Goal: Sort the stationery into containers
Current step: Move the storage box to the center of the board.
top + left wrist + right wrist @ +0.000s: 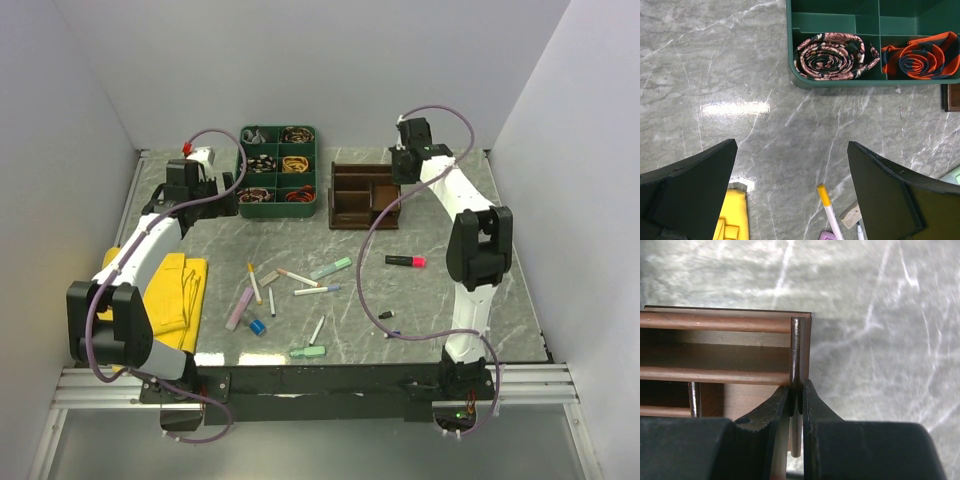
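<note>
I will move my left gripper back, to the right in the top view, and down around the mint highlighter's green cap (343, 263), because it is clear of other pens.
The dark brown wooden organiser (360, 195) stands at the back middle of the table. My right gripper (405, 168) is shut on the thin right side wall (796, 340) of the organiser; in the right wrist view the gripper (798, 402) pinches that wall between both pads. The stationery lies loose nearer the front: a pink-and-black marker (405, 261), a yellow-capped pen (254, 283), a lilac highlighter (239, 308), a mint highlighter (330, 268), a blue cap (258, 327) and a mint eraser (308, 351). My left gripper (792, 145) is open and empty above bare table, with the yellow-capped pen (827, 210) just below it.
A green divided tray (278, 212) with rolled ties stands left of the organiser, and its near rim (840, 82) shows in the left wrist view. A yellow cloth (178, 290) lies at the left under my left arm. A small black bit (385, 315) lies front right.
</note>
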Motion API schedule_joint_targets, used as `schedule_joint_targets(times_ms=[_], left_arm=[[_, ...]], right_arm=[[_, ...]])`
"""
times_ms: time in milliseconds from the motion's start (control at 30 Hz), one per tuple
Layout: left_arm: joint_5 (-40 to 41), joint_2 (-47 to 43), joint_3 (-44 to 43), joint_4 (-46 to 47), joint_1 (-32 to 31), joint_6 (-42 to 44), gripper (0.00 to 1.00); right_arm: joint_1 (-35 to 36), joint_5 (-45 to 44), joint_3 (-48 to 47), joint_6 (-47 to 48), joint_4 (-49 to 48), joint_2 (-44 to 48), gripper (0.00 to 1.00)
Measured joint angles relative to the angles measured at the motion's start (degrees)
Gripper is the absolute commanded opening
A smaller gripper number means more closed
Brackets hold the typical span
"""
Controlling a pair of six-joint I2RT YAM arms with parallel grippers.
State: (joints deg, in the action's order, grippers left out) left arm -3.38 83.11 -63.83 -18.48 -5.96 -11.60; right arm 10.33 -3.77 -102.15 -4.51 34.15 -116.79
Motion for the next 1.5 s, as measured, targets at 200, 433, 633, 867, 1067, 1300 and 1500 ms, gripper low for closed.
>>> schedule_joint_targets(times_ms=[200, 433, 633, 867, 1067, 1300, 1500], left_arm=[[0.0, 0.1, -0.2, 0.0, 0.0, 0.2, 0.99], [-0.1, 1.1, -1.2, -0.1, 0.0, 0.1, 0.99], [-0.4, 1.5, -1.6, -0.1, 0.0, -0.1, 0.99], [-1.8, 1.4, -2.4, -0.3, 0.0, 0.3, 1.00], [-9.5, -2.8, -1.8, 0.2, -0.7, 4.6, 0.99], [-20.9, -9.4, 0.7, 1.1, -10.7, 16.9, 0.99], [-16.6, 2.4, -6.5, -6.6, -28.1, 26.3, 0.99]], right_arm=[[1.6, 1.7, -3.9, 0.8, 0.9, -2.6, 0.00], [2.3, 2.5, -4.0, -1.7, 1.4, -2.7, 0.00], [2.3, 2.8, -1.3, -5.2, 0.2, -1.0, 0.32], [2.2, 8.0, 2.0, -5.7, 4.5, 2.0, 0.62], [-2.1, 15.8, 12.9, 7.4, 7.9, 14.6, 0.66], [-9.1, 23.5, 28.2, 35.2, 8.1, 28.3, 0.68], [-8.4, 25.3, 30.7, 39.5, 6.3, 29.3, 0.68]])
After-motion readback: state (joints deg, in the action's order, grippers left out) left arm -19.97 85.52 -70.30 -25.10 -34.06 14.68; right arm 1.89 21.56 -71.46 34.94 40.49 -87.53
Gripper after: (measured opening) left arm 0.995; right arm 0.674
